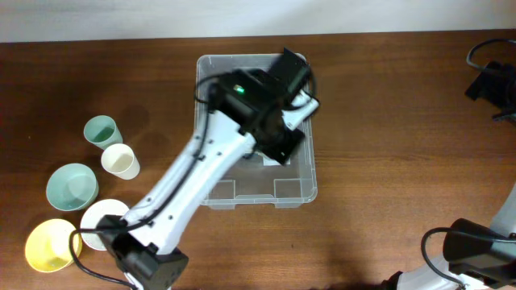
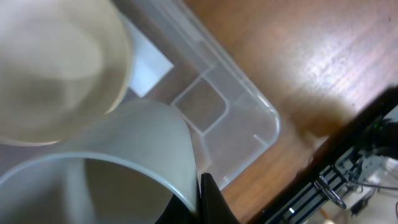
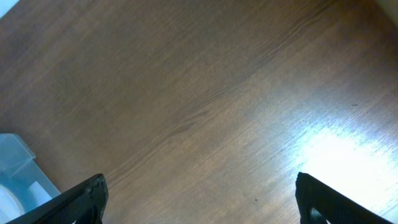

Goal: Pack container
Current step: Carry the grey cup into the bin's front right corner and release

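Observation:
My left gripper next lowers and draws back to release the grey cup (image 2: pixel 124 149), as the bin's bare near end (image 2: pixel 199 106) is below that gripper, toward my base.
The container (image 1: pixel 211 68) is a clear plastic bin at the table's middle, with a white label (image 2: pixel 149 68) on its base. My left arm reaches over it, and my left gripper (image 1: pixel 292 109) hangs above its right half. In the left wrist view the left gripper (image 2: pixel 200 193) is shut on the rim of a grey cup (image 2: pixel 124 149), one dark finger (image 2: pixel 214 202) outside the wall. A cream bowl (image 2: pixel 56 62) shows beside the cup, over the bin's floor. My right gripper (image 3: pixel 199 199) stands open above bare wood, with a corner of the container (image 3: pixel 15 168) at its lower left.
Left of the bin stand a green cup (image 1: pixel 101 130), a cream cup (image 1: pixel 121 161), a green bowl (image 1: pixel 72 185), a white dish (image 1: pixel 105 219) and a yellow bowl (image 1: pixel 48 244). The right arm's base (image 1: pixel 476 250) is at the bottom right. Cables lie at the far right edge (image 1: pixel 488 76).

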Available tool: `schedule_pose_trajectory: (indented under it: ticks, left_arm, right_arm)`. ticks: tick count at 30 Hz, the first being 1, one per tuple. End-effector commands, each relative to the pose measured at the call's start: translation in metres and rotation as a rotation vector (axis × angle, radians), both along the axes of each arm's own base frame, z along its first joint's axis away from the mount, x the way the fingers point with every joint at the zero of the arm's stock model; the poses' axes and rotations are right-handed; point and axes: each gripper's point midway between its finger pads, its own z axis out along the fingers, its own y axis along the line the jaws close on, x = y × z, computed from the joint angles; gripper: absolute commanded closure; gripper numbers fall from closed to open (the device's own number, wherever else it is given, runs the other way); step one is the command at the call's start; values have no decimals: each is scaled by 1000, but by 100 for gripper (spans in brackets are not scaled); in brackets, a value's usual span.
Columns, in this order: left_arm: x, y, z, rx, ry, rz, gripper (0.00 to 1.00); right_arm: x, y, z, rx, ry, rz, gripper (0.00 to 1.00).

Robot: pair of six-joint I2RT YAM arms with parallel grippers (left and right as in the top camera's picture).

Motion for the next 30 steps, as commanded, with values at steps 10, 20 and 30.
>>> schedule_pose_trajectory:
  ticks: [10,20,30]
  left_arm:
    - [-27,-21,-104,23,150,-85,100]
    - [-27,-22,-141,17,143,-86,99]
    - [-22,-25,-136,2,123,-88,45]
  right_arm:
    - [1,1,-2,6,6,8,8]
    - [1,1,-3,7,8,8,8]
    - [1,1,-3,7,8,9,8]
